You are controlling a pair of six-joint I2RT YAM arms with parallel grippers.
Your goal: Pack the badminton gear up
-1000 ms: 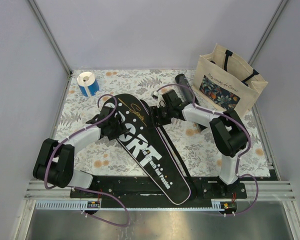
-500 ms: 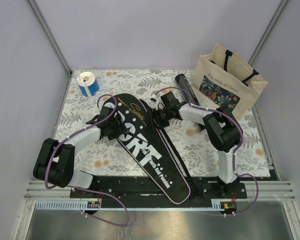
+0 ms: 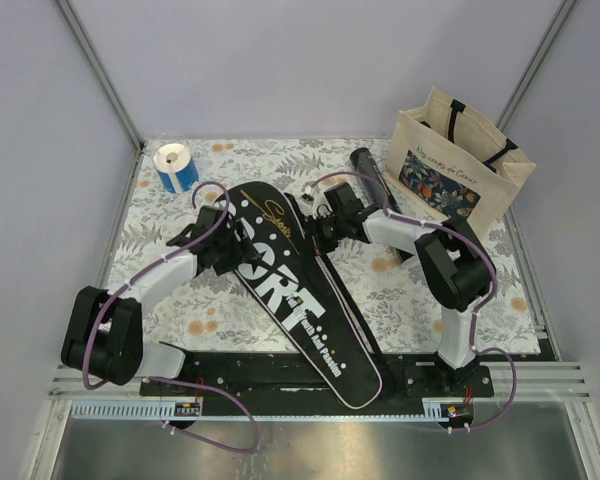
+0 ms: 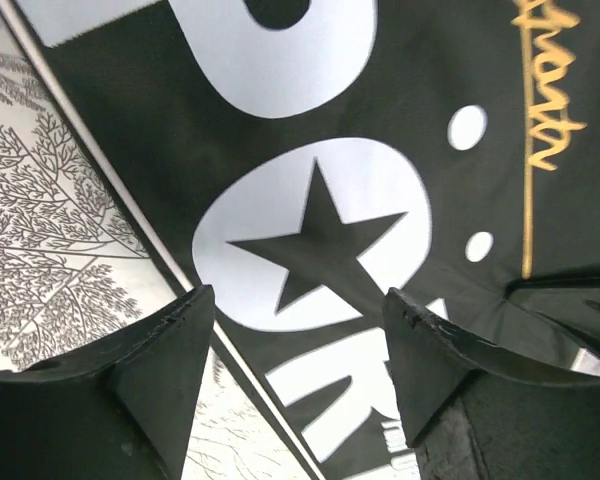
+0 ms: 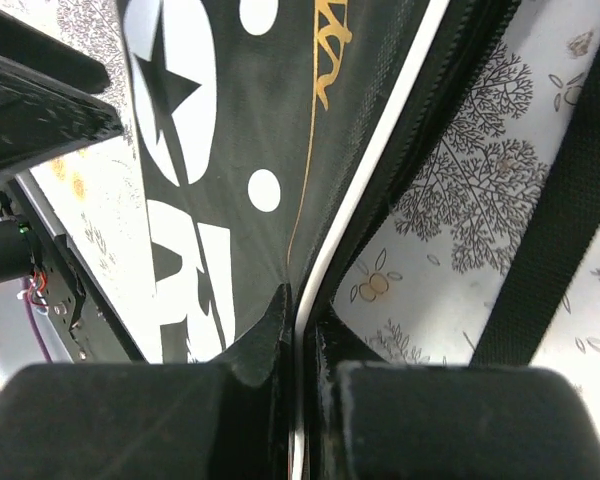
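Observation:
The pinched piping pulls the case along. I will move my right gripper back and to the left in the top view toward the case's opposite edge (image 3: 248,283) (image 5: 151,235) before I let go.
The black racket-shaped case (image 3: 280,280) lettered SPORT lies diagonally across the floral cloth, its wide end toward the back. My right gripper (image 3: 320,228) is shut on the case's right edge; in the right wrist view the white piping of the case (image 5: 230,130) runs pinched between the closed right gripper (image 5: 300,310). My left gripper (image 3: 223,250) hovers open over the case's left edge. In the left wrist view the left gripper (image 4: 300,320) frames the star-printed case (image 4: 310,150) with nothing between its fingers. A long black tube (image 3: 372,172) lies at the back, behind the right arm.
A beige tote bag (image 3: 455,165) with a floral panel stands at the back right. A blue-and-white tape roll (image 3: 175,166) sits at the back left. The case's black strap (image 3: 352,312) trails along its right side, also seen as the black strap (image 5: 570,200).
My right gripper has closed from wide open onto the case's right edge. The left arm has shifted slightly toward the back, over the case.

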